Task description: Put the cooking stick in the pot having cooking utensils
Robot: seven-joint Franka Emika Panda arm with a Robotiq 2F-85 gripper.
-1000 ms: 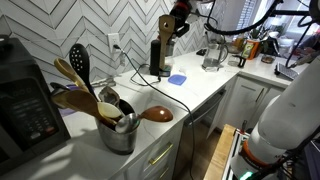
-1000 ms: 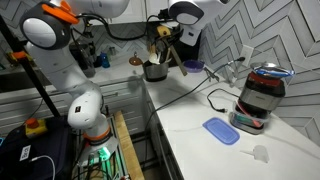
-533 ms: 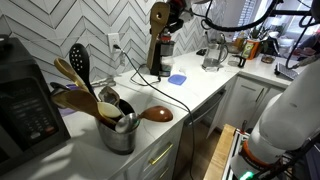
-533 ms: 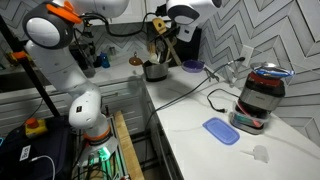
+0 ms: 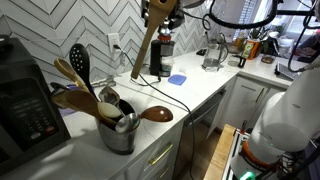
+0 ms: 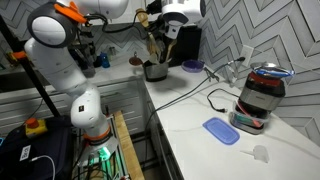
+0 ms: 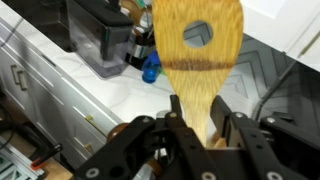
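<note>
My gripper turns the slanting cooking stick upright next, lowers its loose end among the utensils and releases it. This is because the steel pot's opening lies below my gripper.
My gripper is shut on the cooking stick, a light tan wooden utensil with a flat head that has a hole in it. In an exterior view the gripper is high above the counter at the top edge. The stick slants down and to the left from it. The shiny steel pot stands near the counter's front with wooden spoons and a black slotted spoon sticking out. The pot also shows in the other exterior view, below the gripper.
A reddish-brown wooden spoon sticks out of the pot. A tall dark coffee grinder stands at the wall. A blue pad, a cable and a glass jug are nearby. A black appliance stands left of the pot.
The gripper has risen and moved left along the wall with the stick. The stick has swung from nearly upright to slanting down and left.
</note>
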